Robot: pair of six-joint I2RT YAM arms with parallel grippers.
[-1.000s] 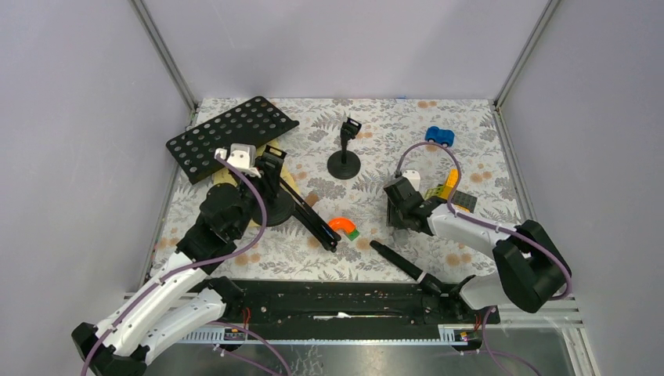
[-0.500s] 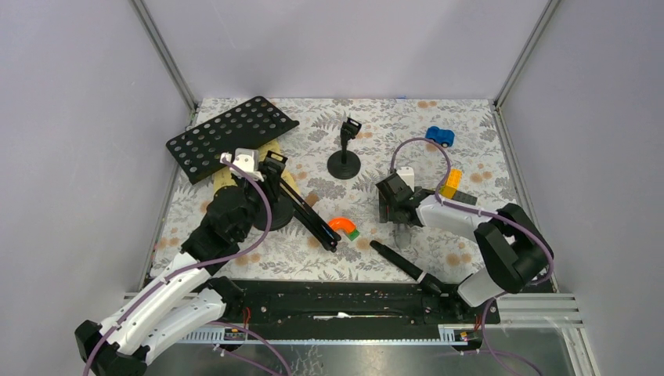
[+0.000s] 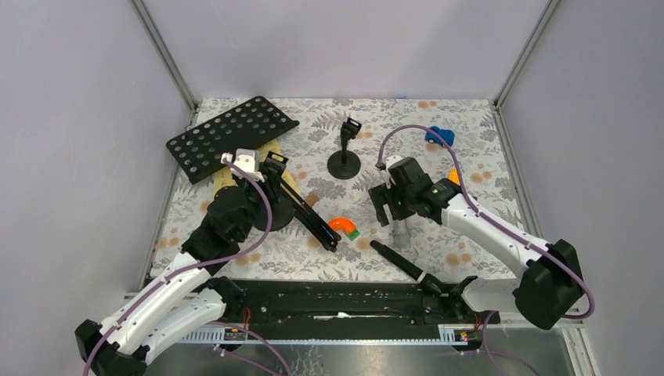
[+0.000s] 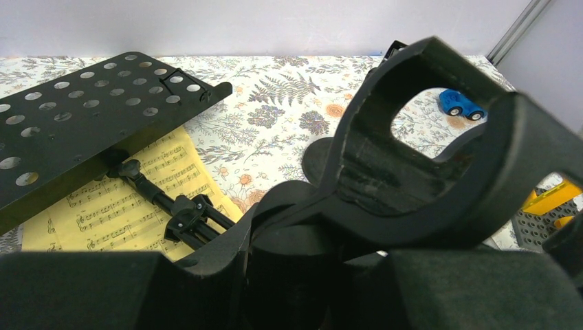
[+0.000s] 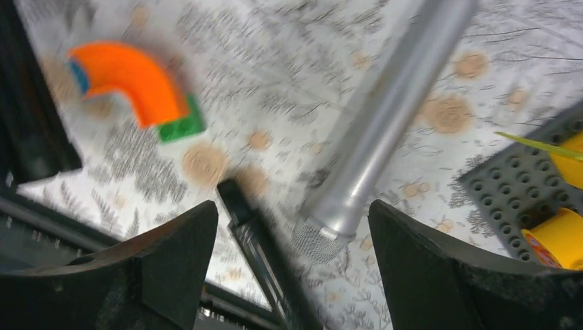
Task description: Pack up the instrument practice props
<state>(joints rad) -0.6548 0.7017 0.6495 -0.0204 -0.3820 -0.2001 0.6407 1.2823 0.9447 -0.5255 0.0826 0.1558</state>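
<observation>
The black microphone's slim far end [image 3: 380, 247] [image 5: 236, 204] by the orange block comes next, and my right gripper moves down and back onto it.
The black perforated music rack [image 3: 231, 137] [image 4: 82, 124] lies at the far left, its folded tripod legs [image 3: 315, 225] [image 4: 172, 206] stretching across the yellow sheet music [image 3: 225, 180] [image 4: 130, 199]. My left gripper [image 3: 274, 178] [image 4: 309, 275] is shut on a black mic holder [image 3: 278, 207] [image 4: 426, 172]. A second mic holder [image 3: 344, 153] stands upright at mid-table. My right gripper [image 3: 391, 211] [image 5: 292, 261] hangs open over the silver microphone [image 3: 402, 233] [image 5: 385, 130], which lies on the cloth. The black microphone [image 3: 399, 262] [image 5: 261, 254] lies beside it.
An orange curved block [image 3: 342, 226] [image 5: 134, 79] lies left of the silver microphone. A blue toy car [image 3: 437, 135] [image 4: 460, 104] sits at the back right. A grey studded plate [image 5: 529, 185] with yellow bricks [image 3: 452, 176] is under my right arm. A black rail [image 3: 337, 301] runs along the near edge.
My right gripper has opened wide and turned, and the silver microphone now lies free on the cloth below its fingers. The right arm's elbow has swung outward. The left arm has held still.
</observation>
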